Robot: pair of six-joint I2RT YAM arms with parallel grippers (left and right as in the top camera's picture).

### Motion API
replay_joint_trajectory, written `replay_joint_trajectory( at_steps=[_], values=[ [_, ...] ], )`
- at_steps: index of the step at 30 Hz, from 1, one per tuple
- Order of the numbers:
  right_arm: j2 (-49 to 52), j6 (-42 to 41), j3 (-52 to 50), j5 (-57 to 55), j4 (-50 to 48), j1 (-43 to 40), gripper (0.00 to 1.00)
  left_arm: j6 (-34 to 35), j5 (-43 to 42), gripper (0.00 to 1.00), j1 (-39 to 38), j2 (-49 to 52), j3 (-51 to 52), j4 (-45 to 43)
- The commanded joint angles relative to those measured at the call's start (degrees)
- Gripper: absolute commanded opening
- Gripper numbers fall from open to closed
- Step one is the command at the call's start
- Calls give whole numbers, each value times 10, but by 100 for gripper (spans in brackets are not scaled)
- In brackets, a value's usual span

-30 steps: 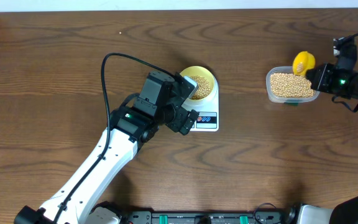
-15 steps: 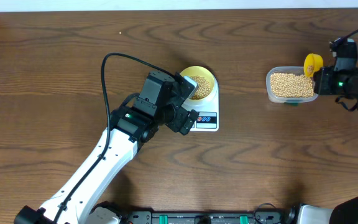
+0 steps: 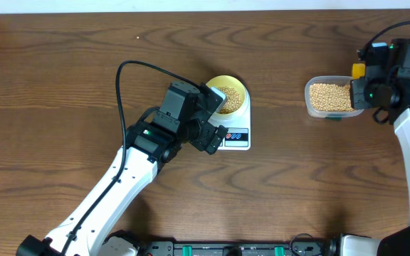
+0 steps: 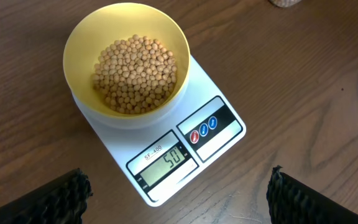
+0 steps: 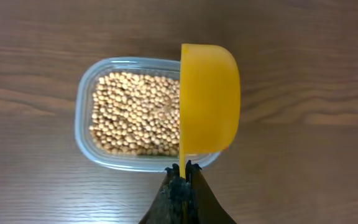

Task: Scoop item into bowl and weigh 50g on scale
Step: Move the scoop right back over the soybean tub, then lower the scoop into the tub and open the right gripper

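Note:
The scale shows the asked weight, so my right gripper should lower and turn over the beans in the tub to release the bright yellow scoop (image 5: pixel 209 106).
The pale yellow bowl (image 4: pixel 126 57) holds tan beans (image 4: pixel 137 73) and stands on the white scale (image 4: pixel 166 149), whose display reads 50. They also show in the overhead view, bowl (image 3: pixel 228 93) on scale (image 3: pixel 237 137). My left gripper (image 4: pixel 178 196) is open and empty, just in front of the scale. My right gripper (image 5: pixel 183 171) is shut on the handle of the bright yellow scoop (image 5: pixel 209 106), turned on its side over the right end of the clear tub (image 5: pixel 82 118) of beans (image 5: pixel 135 112). The tub shows in the overhead view (image 3: pixel 332 98).
The left arm (image 3: pixel 119 185) stretches from the front edge towards the scale. The right arm (image 3: pixel 404 78) is at the table's right edge. The table is dark brown wood (image 3: pixel 62 71).
My right gripper has lowered the scoop a little and drawn it to the right, turning it on its side. The left arm, bowl and scale have not moved.

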State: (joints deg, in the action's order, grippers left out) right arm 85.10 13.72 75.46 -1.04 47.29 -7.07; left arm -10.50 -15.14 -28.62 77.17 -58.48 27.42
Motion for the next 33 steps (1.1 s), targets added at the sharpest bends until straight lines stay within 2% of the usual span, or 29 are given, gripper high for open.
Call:
replay_joint_trajectory(
  at_steps=[1,3,7,13,17,24,29,33],
  values=[
    [-6,7,-2,-50,-1,17,1,1,-7,93,3,3,5,2],
    [-6,6,-2,-51,-1,20,1,1,-7,93,3,3,5,2],
    [-6,-58,-2,-50,2,17,1,1,-7,93,3,3,5,2],
    [-5,-241,-6,-28,30,-3,1,1,-7,93,3,3,5,2],
    [-4,-327,-42,33,12,-26,1,1,-7,93,3,3,5,2],
    [-4,-349,-129,206,-142,-49,1,1,-7,93,3,3,5,2],
    [-4,-388,-160,217,-212,-49,1,1,-7,93,3,3,5,2],
    [-4,-420,-167,216,-213,-49,1,1,-7,93,3,3,5,2]
  ],
)
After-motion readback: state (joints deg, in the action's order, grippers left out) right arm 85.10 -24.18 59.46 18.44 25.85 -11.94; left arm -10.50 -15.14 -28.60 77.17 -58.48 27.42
